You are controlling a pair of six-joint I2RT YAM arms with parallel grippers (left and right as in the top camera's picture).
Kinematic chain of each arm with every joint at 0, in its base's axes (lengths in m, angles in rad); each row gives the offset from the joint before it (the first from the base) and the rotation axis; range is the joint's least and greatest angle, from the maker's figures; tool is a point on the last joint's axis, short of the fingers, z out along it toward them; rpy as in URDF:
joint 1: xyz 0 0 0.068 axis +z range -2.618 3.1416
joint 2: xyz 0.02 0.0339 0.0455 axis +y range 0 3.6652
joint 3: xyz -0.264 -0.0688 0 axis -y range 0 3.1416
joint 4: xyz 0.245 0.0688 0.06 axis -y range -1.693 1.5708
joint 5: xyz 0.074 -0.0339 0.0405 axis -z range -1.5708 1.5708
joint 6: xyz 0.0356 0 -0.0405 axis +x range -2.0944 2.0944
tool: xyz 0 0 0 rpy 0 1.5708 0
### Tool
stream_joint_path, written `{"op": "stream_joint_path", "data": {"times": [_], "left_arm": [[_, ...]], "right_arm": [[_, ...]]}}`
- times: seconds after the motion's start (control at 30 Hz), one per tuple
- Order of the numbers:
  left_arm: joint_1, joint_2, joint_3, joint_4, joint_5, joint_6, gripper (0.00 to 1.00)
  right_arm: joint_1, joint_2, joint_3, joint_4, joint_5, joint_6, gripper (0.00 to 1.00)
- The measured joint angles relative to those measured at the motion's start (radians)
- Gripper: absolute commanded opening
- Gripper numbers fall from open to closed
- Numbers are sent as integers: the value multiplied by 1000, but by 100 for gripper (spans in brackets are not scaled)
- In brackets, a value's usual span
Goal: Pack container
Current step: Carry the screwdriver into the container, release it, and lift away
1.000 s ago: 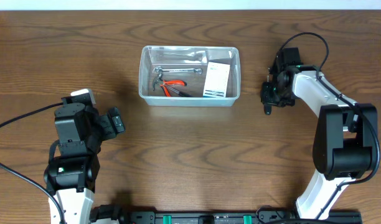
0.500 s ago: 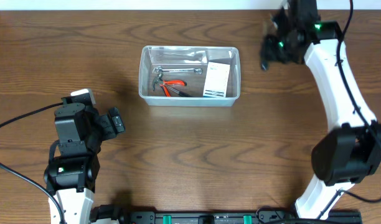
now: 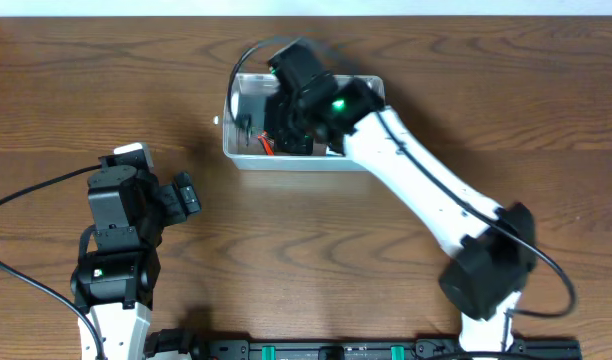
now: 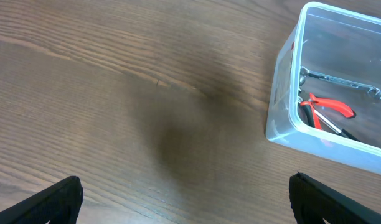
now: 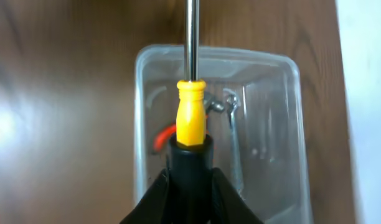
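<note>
The screwdriver should go down into the container next: my right gripper will lower to the gap between pliers and wrench below it and let the screwdriver go there, because that gap is bare.
The clear plastic container [image 3: 286, 163] stands at the back middle of the table and also shows in the left wrist view [image 4: 284, 118] and the right wrist view [image 5: 141, 124]. Red-handled pliers [image 4: 327, 106] and a metal wrench [image 4: 340, 81] lie inside it. My right gripper [image 3: 278, 122] hangs over the container's left half, shut on a screwdriver [image 5: 191, 115] with a yellow-and-black handle. The steel shaft points past the container's left end. My left gripper [image 3: 186, 195] is open and empty over bare table at the left; its fingertips [image 4: 190, 199] are wide apart.
My right arm [image 3: 416, 180] stretches diagonally from the front right across to the container and hides its right half. The table's back edge lies just behind the container. The left arm's base [image 3: 111, 280] stands at the front left.
My right arm has swung from the table's right side, past the back right corner, to above the container's left half with the screwdriver. The left arm has not moved.
</note>
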Motion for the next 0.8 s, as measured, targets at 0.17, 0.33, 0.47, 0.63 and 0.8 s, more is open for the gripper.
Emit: {"op": "stream_joint_path", "data": {"times": [0.17, 0.33, 0.47, 0.63, 0.8], "left_arm": [[0, 0, 0, 0, 0, 0, 98], [0, 0, 0, 0, 0, 0, 98], [0, 0, 0, 0, 0, 0, 98], [0, 0, 0, 0, 0, 0, 98], [0, 0, 0, 0, 0, 0, 98]], "right_arm": [[-18, 125, -11, 102, 85, -195, 1], [-83, 208, -14, 164, 58, -245, 1], [-129, 232, -15, 192, 39, -257, 18], [-173, 262, -15, 179, -41, -243, 25], [-174, 292, -16, 131, -101, -217, 50]]}}
